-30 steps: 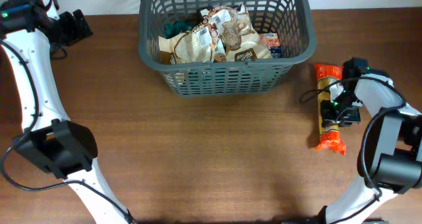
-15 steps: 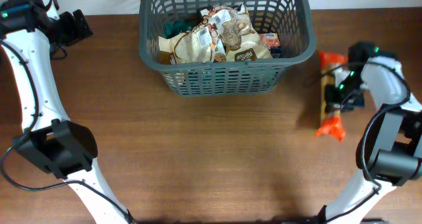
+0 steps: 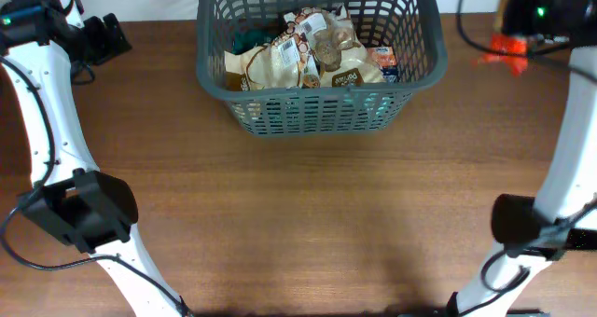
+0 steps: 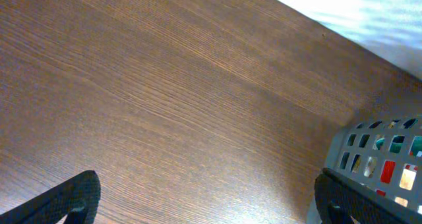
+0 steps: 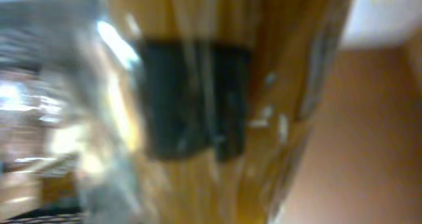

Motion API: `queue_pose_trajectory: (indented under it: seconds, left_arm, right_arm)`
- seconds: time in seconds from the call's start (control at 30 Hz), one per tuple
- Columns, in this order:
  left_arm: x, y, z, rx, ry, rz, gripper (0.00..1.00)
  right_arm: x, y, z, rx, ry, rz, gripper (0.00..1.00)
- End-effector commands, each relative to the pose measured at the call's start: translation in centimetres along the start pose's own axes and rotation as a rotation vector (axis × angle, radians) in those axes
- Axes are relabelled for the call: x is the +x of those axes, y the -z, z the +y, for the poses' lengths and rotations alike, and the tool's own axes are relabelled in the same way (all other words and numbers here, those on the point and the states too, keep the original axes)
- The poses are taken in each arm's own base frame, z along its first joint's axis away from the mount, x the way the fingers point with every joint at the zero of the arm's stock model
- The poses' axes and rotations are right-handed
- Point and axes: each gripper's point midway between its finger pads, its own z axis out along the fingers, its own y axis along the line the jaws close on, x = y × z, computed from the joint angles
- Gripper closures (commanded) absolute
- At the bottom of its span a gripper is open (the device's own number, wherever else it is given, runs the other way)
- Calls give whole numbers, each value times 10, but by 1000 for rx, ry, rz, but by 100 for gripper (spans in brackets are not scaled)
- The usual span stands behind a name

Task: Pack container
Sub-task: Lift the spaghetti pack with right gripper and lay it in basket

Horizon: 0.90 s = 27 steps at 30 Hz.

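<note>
The package should go to the left in the overhead view next, and my right gripper needs to let go of it over the basket's far side (image 3: 322, 22), because packages crowd the basket's near side.
The dark grey slotted basket (image 3: 317, 70) stands at the back middle of the table and holds several snack packages (image 3: 308, 56). Its corner also shows in the left wrist view (image 4: 369, 151). My right gripper (image 3: 532, 19) is raised at the far right back, right of the basket, shut on an orange snack package (image 3: 508, 48) that hangs below it. The right wrist view is blurred and filled by the package's yellow and black wrapper (image 5: 198, 105). My left gripper (image 3: 107, 35) is open and empty at the far left back, over bare table.
The wooden table (image 3: 298, 224) runs across the front. A white wall lies behind the basket. The left arm's base (image 3: 79, 210) stands at the left and the right arm's base (image 3: 532, 228) at the right.
My right gripper has lifted the orange package off the table at the right and carried it up and back, level with the basket's rim. The left arm has not moved.
</note>
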Motion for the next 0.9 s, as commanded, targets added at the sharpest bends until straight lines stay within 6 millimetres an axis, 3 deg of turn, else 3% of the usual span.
queue_pose_trajectory:
  seconds: [0.0, 0.17, 0.27, 0.37, 0.67, 0.87]
  left_arm:
    - [0, 0, 2, -8, 14, -2, 1]
    - [0, 0, 2, -8, 14, -2, 1]
    - [0, 0, 2, -8, 14, -2, 1]
    - [0, 0, 2, -8, 14, -2, 1]
    - [0, 0, 2, -8, 14, -2, 1]
    - [0, 0, 2, -8, 14, -2, 1]
  right_arm:
    - [-26, 60, 65, -120, 241, -173, 96]
    - [-16, 68, 147, -234, 636, -213, 96]
    - [-5, 57, 175, -246, 885, -210, 96]
    - [-1, 37, 186, -236, 1038, -192, 96]
    - [4, -52, 204, -243, 1267, -151, 96]
    - [23, -120, 208, -254, 1283, -60, 96]
